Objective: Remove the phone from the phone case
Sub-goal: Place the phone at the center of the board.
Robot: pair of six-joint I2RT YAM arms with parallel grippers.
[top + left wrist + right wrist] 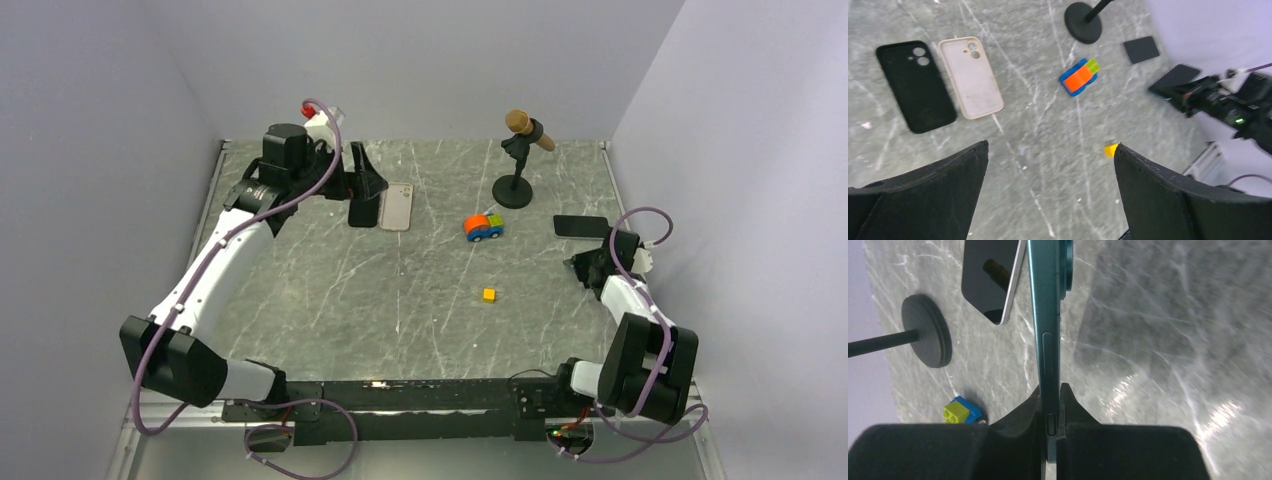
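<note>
My right gripper lowers the teal phone (1046,315) next and tilts it flat toward the table beside the dark phone, since it still hangs edge-on.
Two phone cases lie flat side by side at the back left: a black case (364,212) (915,85) and a beige case (397,206) (970,75). Grey table shows through the black case's camera holes. My left gripper (365,185) (1050,145) hangs open above the table beside them, with nothing between its fingers. At the right side my right gripper (590,265) (1050,387) is shut on a teal phone (1046,315). It holds the phone edge-on above the table, with the side buttons facing the wrist camera.
A second dark phone (581,226) (990,275) lies flat near the right wall. A microphone on a black round-based stand (513,190) stands at the back. A blue and orange toy car (483,227) and a small yellow cube (489,294) sit mid-table.
</note>
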